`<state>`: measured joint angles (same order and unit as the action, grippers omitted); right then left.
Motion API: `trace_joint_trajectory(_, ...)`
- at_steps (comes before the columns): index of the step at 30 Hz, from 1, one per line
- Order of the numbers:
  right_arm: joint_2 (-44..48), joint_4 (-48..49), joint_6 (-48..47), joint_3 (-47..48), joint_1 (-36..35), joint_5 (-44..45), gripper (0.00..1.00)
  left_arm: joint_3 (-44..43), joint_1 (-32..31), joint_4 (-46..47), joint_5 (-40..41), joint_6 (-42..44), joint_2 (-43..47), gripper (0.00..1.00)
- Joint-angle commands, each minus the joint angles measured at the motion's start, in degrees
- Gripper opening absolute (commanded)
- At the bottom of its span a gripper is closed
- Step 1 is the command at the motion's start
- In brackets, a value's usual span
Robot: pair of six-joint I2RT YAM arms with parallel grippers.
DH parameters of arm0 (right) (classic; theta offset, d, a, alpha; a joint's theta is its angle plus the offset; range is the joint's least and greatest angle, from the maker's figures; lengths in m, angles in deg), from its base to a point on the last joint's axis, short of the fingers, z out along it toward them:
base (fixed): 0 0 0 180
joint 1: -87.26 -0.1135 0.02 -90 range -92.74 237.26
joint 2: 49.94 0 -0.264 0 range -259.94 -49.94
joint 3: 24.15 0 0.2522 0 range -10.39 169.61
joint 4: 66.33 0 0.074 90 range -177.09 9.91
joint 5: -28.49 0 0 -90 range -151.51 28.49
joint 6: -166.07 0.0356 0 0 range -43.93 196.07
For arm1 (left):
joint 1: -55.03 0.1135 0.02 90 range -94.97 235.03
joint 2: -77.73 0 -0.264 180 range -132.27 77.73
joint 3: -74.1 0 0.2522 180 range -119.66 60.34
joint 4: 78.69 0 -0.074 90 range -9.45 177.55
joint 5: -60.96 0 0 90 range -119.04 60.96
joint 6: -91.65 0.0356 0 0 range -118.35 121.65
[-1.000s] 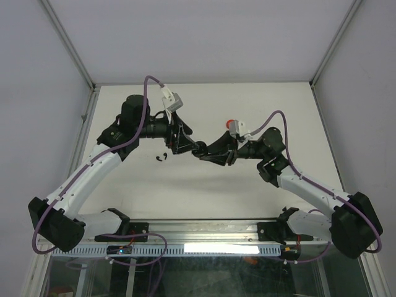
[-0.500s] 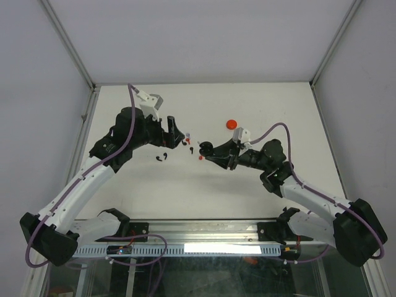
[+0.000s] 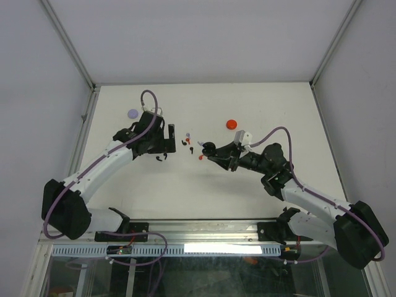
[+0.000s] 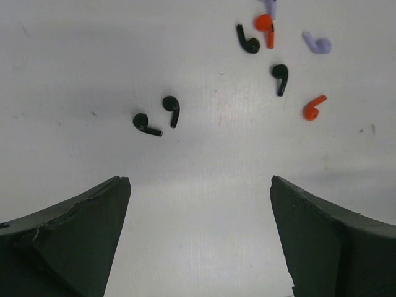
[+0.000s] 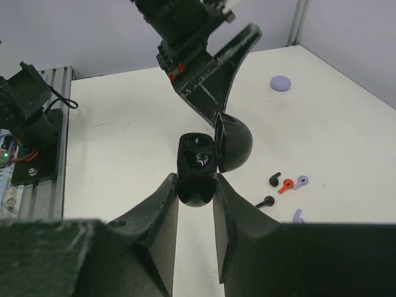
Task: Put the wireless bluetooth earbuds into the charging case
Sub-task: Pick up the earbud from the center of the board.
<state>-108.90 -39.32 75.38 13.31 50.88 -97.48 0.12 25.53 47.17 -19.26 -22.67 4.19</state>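
Note:
My open left gripper moves down onto the round head of the paired black earbud nearer the red buds next, since the black case stands open.
My right gripper is shut on a black round charging case and holds it above the table with its lid hinged open; in the top view the case sits at mid-table. My left gripper is open and empty, hovering over the table just left of the earbuds. Two black earbuds lie together ahead of it. Farther off lie more black, red and lavender buds. The right wrist view shows some of them beside the case.
A red round case lies behind the right gripper. A lavender round case lies at the back left, also in the right wrist view. White walls and metal rails border the table.
The two grippers were together at mid-table; my left arm has drawn back to the left and lowered, uncovering the lavender case. My right gripper still holds the black case.

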Motion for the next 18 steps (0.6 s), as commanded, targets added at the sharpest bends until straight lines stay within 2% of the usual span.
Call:
trace_joint_trajectory(1, 0.83, 3.08, -1.34, -0.21, -0.18, 1.83, 0.0, -3.75, 0.58, -1.46, 3.58, -2.83, -5.4, 0.97)
trace_joint_trajectory(9, 0.63, 3.87, -1.07, -0.85, -0.18, 2.3, 0.0, -9.16, 1.76, -1.53, 2.23, -1.9, -19.67, 0.69)
trace_joint_trajectory(18, 0.45, 2.03, -1.77, -0.06, -0.18, 1.82, 0.0, -13.18, 4.83, -2.33, -1.14, -0.98, -29.26, 0.51)
